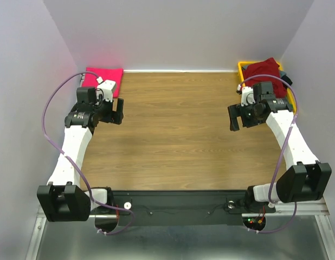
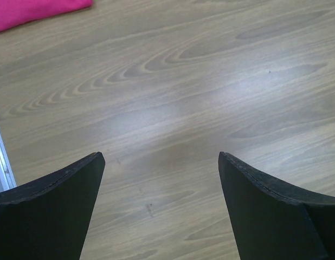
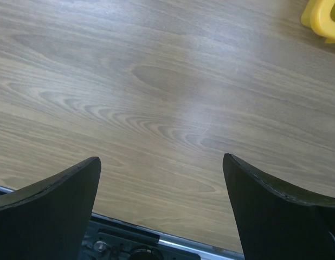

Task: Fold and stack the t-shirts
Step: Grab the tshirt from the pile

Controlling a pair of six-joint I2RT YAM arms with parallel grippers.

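Note:
The crimson-red t-shirt tops the bin (image 1: 243, 67) outward of my right gripper, to its right in the top view. My right gripper reaches that way onto the t-shirt's wall-side half (image 1: 275, 69) next.
A folded hot-pink t-shirt (image 1: 104, 76) lies at the far left corner of the table; its edge shows in the left wrist view (image 2: 32, 11). A dark crimson-red t-shirt (image 1: 263, 69) lies heaped over a yellow bin (image 1: 243, 67) at the far right, with dark fabric (image 1: 287, 79) under it. My left gripper (image 1: 116, 111) is open and empty, hovering just in front of the pink shirt; its jaws stand wide apart over bare wood (image 2: 159, 162). My right gripper (image 1: 236, 117) is open and empty, in front of the bin, over bare wood (image 3: 162, 162).
The wooden table (image 1: 178, 135) lies between the two arms. Grey walls close in the back and sides. The yellow bin's corner shows in the right wrist view (image 3: 322, 19). A black base rail (image 1: 178, 203) runs along the near edge.

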